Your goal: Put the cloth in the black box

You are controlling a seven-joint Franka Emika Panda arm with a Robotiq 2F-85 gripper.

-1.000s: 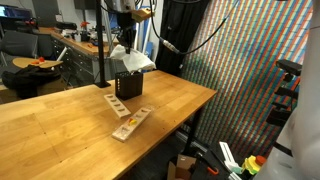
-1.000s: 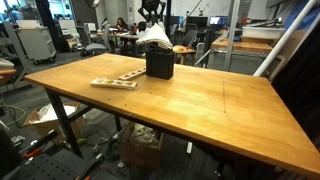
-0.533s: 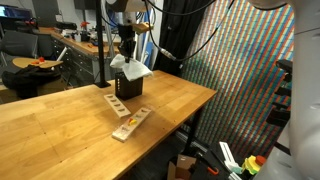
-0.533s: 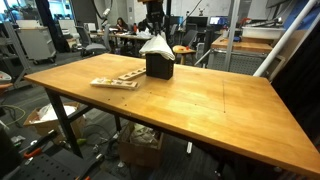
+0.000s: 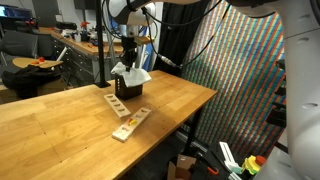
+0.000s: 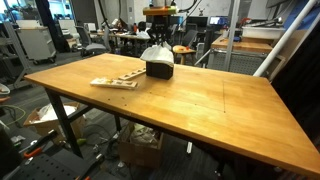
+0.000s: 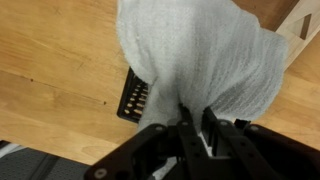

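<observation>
The gripper moves down into the black box's opening (image 5: 129, 80) next and releases the cloth, since the opening is straight below the gripper with the cloth draped across it.
The black box (image 5: 128, 89) stands on the wooden table (image 5: 60, 120) near its far edge; it also shows in an exterior view (image 6: 159, 69). My gripper (image 5: 128, 52) hangs straight above it, shut on the white cloth (image 5: 132, 74), which drapes over the box's top and hides most of the opening. The cloth shows in an exterior view (image 6: 157, 55) below the gripper (image 6: 158, 38). In the wrist view the gripper (image 7: 196, 118) pinches the grey-white cloth (image 7: 200, 60), and a corner of the black box (image 7: 133, 98) peeks out at its left.
Two flat wooden pieces with holes (image 5: 122, 115) lie on the table in front of the box, also seen in an exterior view (image 6: 116, 81). The table's far edge and a black pole (image 5: 102, 45) are close behind the box. Desks and chairs stand beyond.
My gripper has come down with the cloth, from hanging above the box to draping onto its top.
</observation>
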